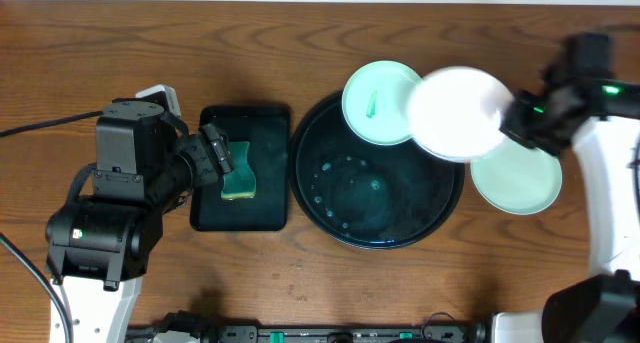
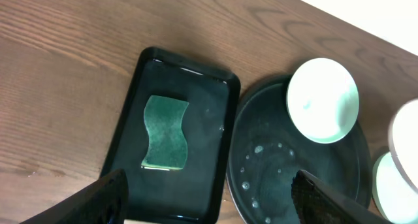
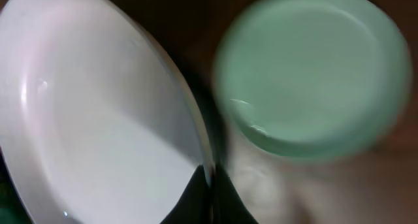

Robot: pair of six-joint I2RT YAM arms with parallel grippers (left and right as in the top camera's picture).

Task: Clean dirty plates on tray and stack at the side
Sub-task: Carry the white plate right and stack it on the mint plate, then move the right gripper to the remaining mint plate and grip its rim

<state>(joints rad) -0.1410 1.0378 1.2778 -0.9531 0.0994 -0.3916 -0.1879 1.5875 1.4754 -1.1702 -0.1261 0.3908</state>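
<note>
I will next move my right gripper back and down to set the white plate squarely on a smear-free mint-green plate (image 3: 313, 74) beside the round tray.
My right gripper (image 1: 507, 115) is shut on the rim of the white plate (image 1: 455, 113) and holds it above the right rim of the round black tray (image 1: 330, 208). In the right wrist view the gripper (image 3: 210, 178) pinches the white plate's (image 3: 98, 119) edge. A mint-green plate (image 1: 378, 103) with a green smear rests on the tray's far rim. Another mint-green plate (image 1: 517, 176) lies on the table right of the tray; it shows in the right wrist view (image 3: 313, 67). My left gripper (image 2: 209, 194) is open and empty above the rectangular tray.
A rectangular black tray (image 1: 240, 208) left of the round tray holds a green sponge (image 1: 238, 170), also in the left wrist view (image 2: 165, 132). Water drops lie in the round tray. Bare wooden table (image 1: 300, 23) surrounds everything.
</note>
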